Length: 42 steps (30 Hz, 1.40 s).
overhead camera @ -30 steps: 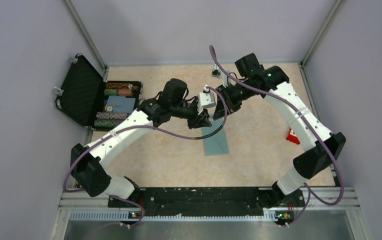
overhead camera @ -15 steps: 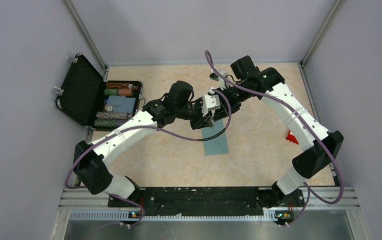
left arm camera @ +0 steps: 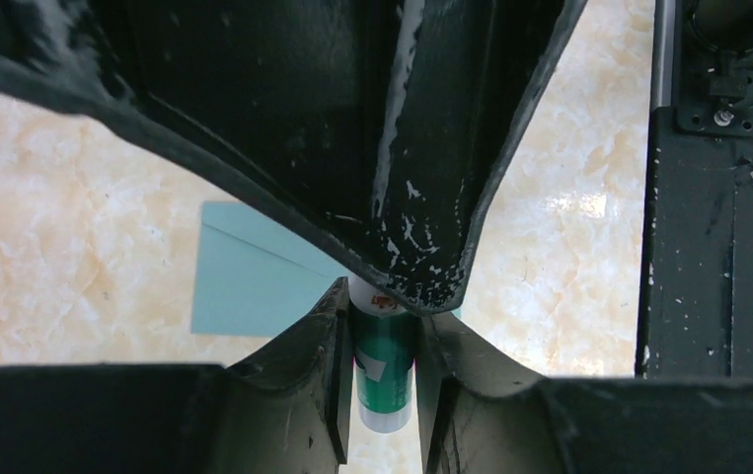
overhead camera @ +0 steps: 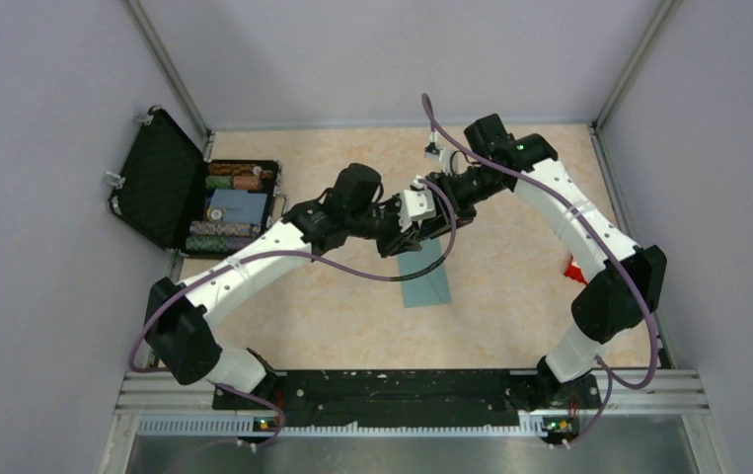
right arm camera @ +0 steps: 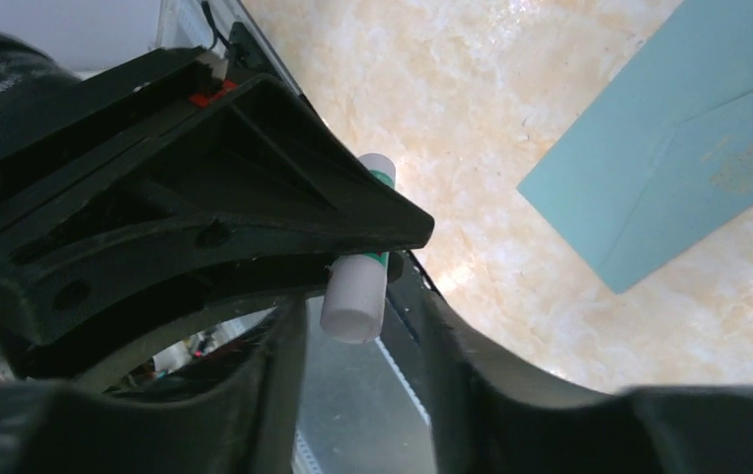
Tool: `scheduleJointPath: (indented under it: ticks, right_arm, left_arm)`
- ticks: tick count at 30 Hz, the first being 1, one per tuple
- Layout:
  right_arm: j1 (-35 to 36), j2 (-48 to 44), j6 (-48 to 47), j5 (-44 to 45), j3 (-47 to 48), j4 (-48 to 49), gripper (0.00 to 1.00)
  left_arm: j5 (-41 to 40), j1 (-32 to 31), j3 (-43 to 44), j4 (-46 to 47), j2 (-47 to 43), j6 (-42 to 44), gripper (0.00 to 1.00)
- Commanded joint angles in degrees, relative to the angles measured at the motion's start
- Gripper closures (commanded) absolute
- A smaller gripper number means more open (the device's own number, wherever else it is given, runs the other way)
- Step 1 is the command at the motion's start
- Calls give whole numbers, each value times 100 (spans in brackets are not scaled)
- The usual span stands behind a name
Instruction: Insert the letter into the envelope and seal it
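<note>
I will next move my left gripper away from the right gripper, toward the black case and down to the table beside the envelope point(overhead camera: 429, 278), because that spot is bare.
The teal envelope point(overhead camera: 429, 278) lies flat on the table, flap seams up; it also shows in the left wrist view point(left arm camera: 254, 281) and the right wrist view point(right arm camera: 688, 138). No letter shows. My left gripper point(overhead camera: 399, 237) is shut on a green glue stick point(left arm camera: 384, 360) and holds it above the envelope's far end. The stick's white cap point(right arm camera: 354, 291) points toward my right gripper point(overhead camera: 431, 219). The right gripper point(right arm camera: 352, 341) is open, one finger on each side of the cap, with a gap on both sides.
An open black case point(overhead camera: 204, 202) with rolls of chips stands at the left edge of the table. A small red object point(overhead camera: 576, 269) lies by the right wall. The two arms meet over the table's middle.
The left gripper has moved right with the glue stick. The right gripper has opened and now brackets the cap.
</note>
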Motion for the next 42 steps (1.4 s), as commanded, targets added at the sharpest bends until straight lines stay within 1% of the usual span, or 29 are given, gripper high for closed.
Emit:
scheduleJointPath:
  ticks: [1, 5, 8, 10, 11, 14, 17, 18, 19, 20, 21, 22, 23, 25, 27, 31, 32, 34, 39, 41, 42]
  right_arm:
    - [-162, 64, -189, -232, 376, -74, 50]
    - [-527, -57, -401, 75, 762, -243, 39]
    - [-984, -299, -516, 171, 640, -271, 35]
    - [-1287, -419, -796, 259, 570, -321, 34]
    - [-1392, -466, -918, 370, 565, -335, 34]
    - [-1521, -668, -1244, 1093, 594, -207, 34]
    - [-1527, -982, -1544, 1658, 494, 197, 28]
    - [-1521, -1096, -1571, 1833, 385, 369, 26]
    - [-1521, -1217, -1578, 2000, 219, 551, 20]
    - [-1527, -1354, -1523, 2140, 7, 719, 9]
    - [-1526, -1515, -1469, 2278, -207, 944, 2]
    - [-1532, -1627, -1388, 2399, -427, 1074, 1]
    - [-1528, -1714, -1296, 2503, -653, 1155, 1]
    - [-1527, -1812, -1208, 2547, -813, 1206, 1]
    - [-1519, -1901, -1176, 2389, -840, 1242, 1]
    - [-1525, -2054, -1159, 2286, -879, 1386, 1]
    - [-1524, -2061, -1164, 2290, -879, 1397, 1]
    - [-1523, -2047, -1135, 2298, -909, 1373, 1]
    - [-1527, -2087, -998, 2170, -1030, 1447, 1]
    - [-1527, -2078, -954, 2137, -1027, 1466, 1]
    - [-1524, -2068, -942, 2134, -1018, 1465, 1]
  left_arm:
    - [-7, -29, -69, 535, -372, -14, 100]
    - [-202, -18, -508, 396, -602, -44, 100]
    - [-502, -5, -890, 277, -849, -302, 100]
    - [-720, 42, -1060, 107, -926, -552, 100]
    - [-893, 78, -1092, -11, -916, -749, 100]
    - [-1489, 236, -935, -547, -578, -1639, 100]
    - [-1628, 666, -834, -873, -226, -2669, 100]
    - [-1632, 869, -911, -848, -176, -2981, 98]
    - [-1666, 1091, -989, -806, -119, -3256, 96]
    - [-1770, 1274, -1054, -795, -48, -3472, 94]
    - [-1926, 1451, -1092, -814, 36, -3592, 90]
    - [-2025, 1588, -1141, -836, 125, -3693, 87]
    - [-2089, 1707, -1189, -838, 194, -3752, 86]
    - [-2169, 1864, -1287, -815, 327, -3811, 87]
    - [-2209, 1890, -1406, -745, 394, -3856, 89]
    - [-2223, 1892, -1657, -560, 523, -4112, 90]
    - [-2250, 1891, -1707, -533, 551, -4159, 89]
    - [-2311, 1890, -1799, -461, 622, -4167, 85]
    - [-2805, 1869, -1903, -373, 821, -4047, 84]
    - [-3071, 1769, -1940, -418, 913, -3940, 82]
    - [-3356, 1691, -1956, -431, 948, -3896, 80]
